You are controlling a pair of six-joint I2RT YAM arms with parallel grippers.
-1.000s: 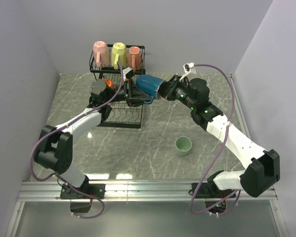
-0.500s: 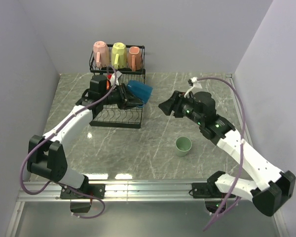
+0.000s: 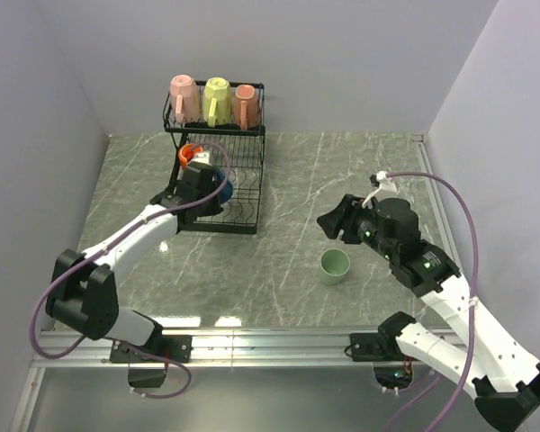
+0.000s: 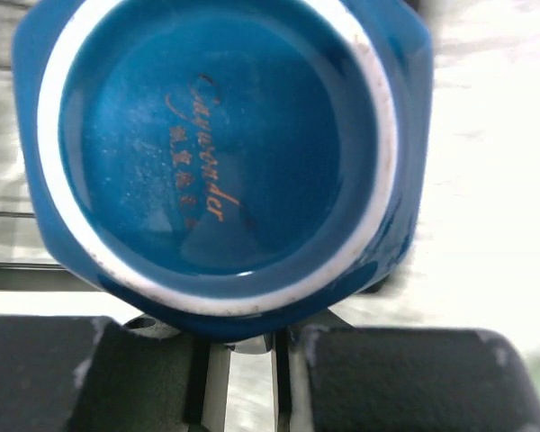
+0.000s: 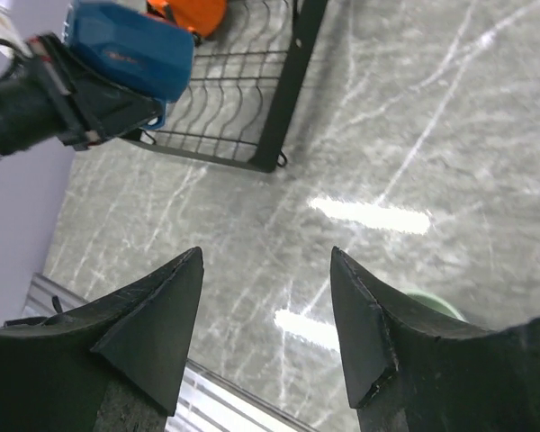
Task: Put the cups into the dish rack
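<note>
The left gripper brings the blue cup (image 3: 223, 178) outward and down onto the bare wires beside the orange cup next, then releases it, as that spot is empty.
My left gripper (image 3: 211, 185) is shut on the blue cup (image 3: 223, 178) and holds it over the lower tray of the black wire dish rack (image 3: 255, 193). In the left wrist view the cup's blue base with its white ring (image 4: 220, 153) fills the frame, above the nearly closed fingers (image 4: 81, 369). An orange cup (image 3: 191, 153) lies in the lower tray. Two pink cups (image 3: 183, 97) (image 3: 245, 104) and a pale yellow cup (image 3: 218, 97) stand upside down in the upper basket. The pale green cup (image 3: 335, 265) stands upright on the table. My right gripper (image 3: 328, 220) is open and empty, up and right of it.
In the right wrist view the open gripper (image 5: 265, 261) hangs above bare marble, with the rack (image 5: 279, 108), the blue cup (image 5: 130, 49) and the orange cup (image 5: 189, 13) at upper left and the green cup's rim (image 5: 436, 306) at lower right. Walls enclose the table's left, back and right.
The blue cup passed from my right gripper to my left, which carried it left and down over the lower tray. My right arm pulled back toward the near right with its jaws open.
</note>
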